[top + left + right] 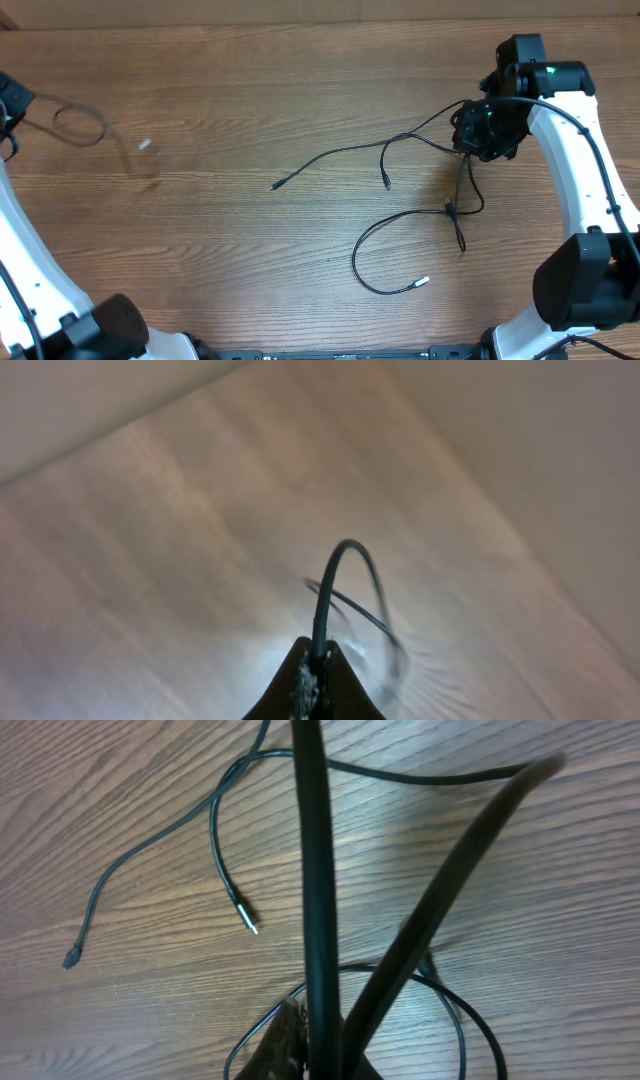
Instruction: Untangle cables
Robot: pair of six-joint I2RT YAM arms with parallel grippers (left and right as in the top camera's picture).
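Note:
My left gripper holds the thin cable and will move it to the left in the overhead view, then let it go on the bare side of the table, away from the spread cables.
Thin black cables (400,215) lie spread over the right half of the wooden table, with plug ends at the left (276,186), at the middle (387,183) and a white one at the front (422,282). My right gripper (485,135) is shut on two strands that rise from its jaws (322,1040) in the right wrist view; loose strands (215,830) lie on the table below. My left gripper (12,100) at the far left is shut (318,665) on a separate thin cable (345,560), which hangs in a blurred loop (80,125) with a pale plug end (146,145).
The wooden table (220,250) runs to a back edge along the top of the overhead view. The white right arm (585,170) curves down the right side, and the white left arm (30,260) down the left side.

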